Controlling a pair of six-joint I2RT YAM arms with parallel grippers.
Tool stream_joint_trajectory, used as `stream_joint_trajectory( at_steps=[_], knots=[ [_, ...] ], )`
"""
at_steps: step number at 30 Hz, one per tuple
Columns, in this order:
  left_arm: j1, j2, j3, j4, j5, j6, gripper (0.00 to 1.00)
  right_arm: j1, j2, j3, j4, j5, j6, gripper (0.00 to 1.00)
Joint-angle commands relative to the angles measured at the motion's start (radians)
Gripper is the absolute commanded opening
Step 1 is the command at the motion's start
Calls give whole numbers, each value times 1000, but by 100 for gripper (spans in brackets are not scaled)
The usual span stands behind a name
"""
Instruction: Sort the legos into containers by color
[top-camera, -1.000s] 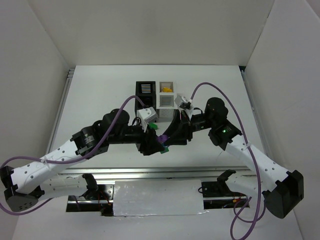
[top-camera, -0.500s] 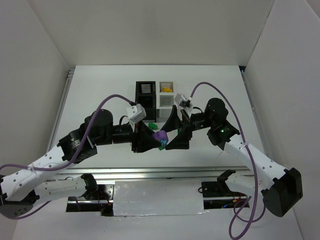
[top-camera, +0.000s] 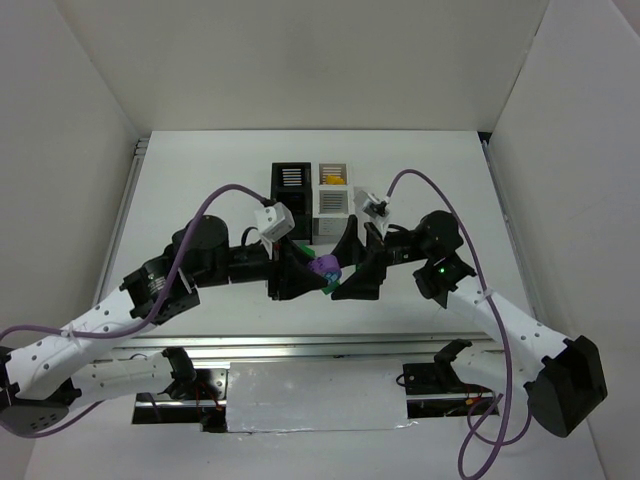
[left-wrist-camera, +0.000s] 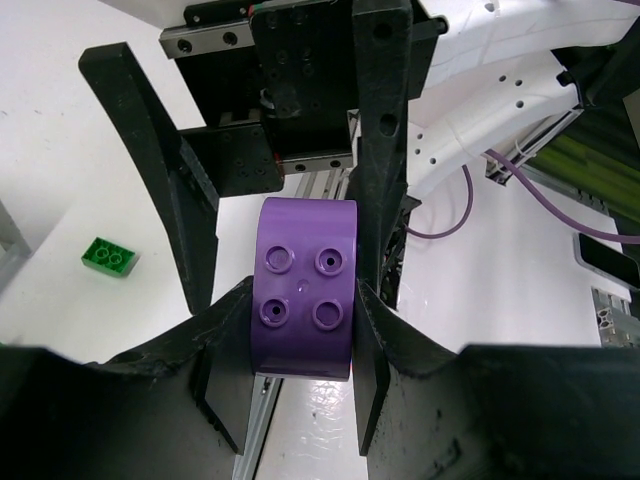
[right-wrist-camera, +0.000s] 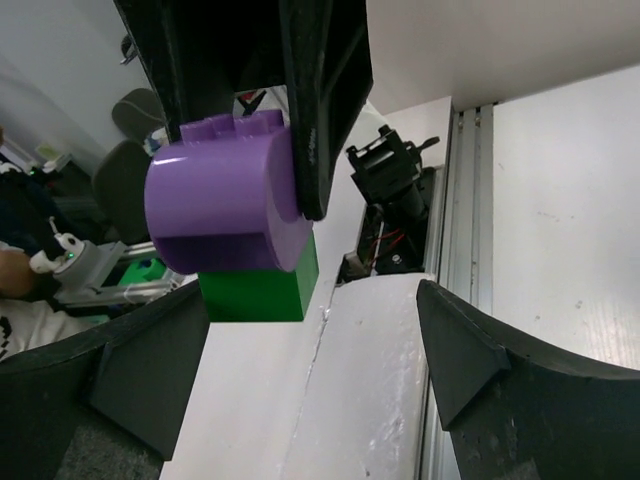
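I will next swing my left gripper outward and tip it down over the black container's far section (top-camera: 291, 177) to release the purple lego, as the white container beside it holds yellow.
My left gripper (top-camera: 318, 268) is shut on a purple lego (left-wrist-camera: 305, 290), round-sided with four studs, pinched between its two fingers above the table. In the right wrist view a green lego (right-wrist-camera: 260, 285) clings to the underside of the purple lego (right-wrist-camera: 225, 200). My right gripper (right-wrist-camera: 310, 340) faces them from the right, open with nothing between its fingers; its fingers (left-wrist-camera: 385, 130) flank the brick without touching. Another green lego (left-wrist-camera: 110, 256) lies loose on the table. The containers (top-camera: 312, 190) stand just behind both grippers, one white container (top-camera: 334, 178) holding a yellow lego.
The metal rail (top-camera: 300, 345) and the arm bases run along the near table edge. White walls close in the table on three sides. Purple cables (top-camera: 410, 180) arch over both wrists.
The right gripper has opened and drawn slightly back to the right. The left gripper has taken the purple lego from the right gripper and drawn back to the left from the spot where both met.
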Motion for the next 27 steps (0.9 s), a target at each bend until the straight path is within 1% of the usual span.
stream_joint_trajectory(
  at_steps=[1,4,5,6,7,8,9,10,11,13,14,16,19,22,23,27],
  knots=[
    [4,13,7,52,-10,-12,0,17,-41,45,-12,34,-47,88],
    [4,30,10,51,-18,-16,0,30,-46,56,-69,50,-92,84],
    [5,36,11,51,-16,-18,0,30,-47,57,-79,56,-98,80],
    [5,39,13,51,-16,-18,0,30,-47,56,-80,67,-101,62],
    [5,40,13,54,-16,-22,0,30,-46,54,-86,73,-107,51],
    [7,47,16,52,-13,-19,0,33,-43,54,-89,76,-110,28],
    [8,50,19,46,-16,-19,0,31,-41,57,-102,83,-117,21],
    [10,48,21,46,-29,-22,0,33,-38,60,-114,88,-127,10],
    [11,45,22,48,-38,-24,0,33,-40,62,-128,88,-138,9],
    [14,36,24,52,-64,-30,0,36,-38,65,-174,99,-176,1],
    [20,25,25,57,-73,-38,0,34,-37,60,-181,100,-186,0],
    [31,11,27,78,-111,-51,0,34,-29,51,-168,82,-195,0],
    [77,-9,36,106,-115,-78,0,31,-6,28,-135,53,-202,0],
    [155,-7,62,111,-96,-117,0,31,19,11,-172,68,-255,0],
    [207,-3,68,129,-79,-128,0,30,23,-4,-171,65,-258,0],
    [321,36,87,173,11,-186,0,8,37,-38,-137,73,-236,0]
  ],
)
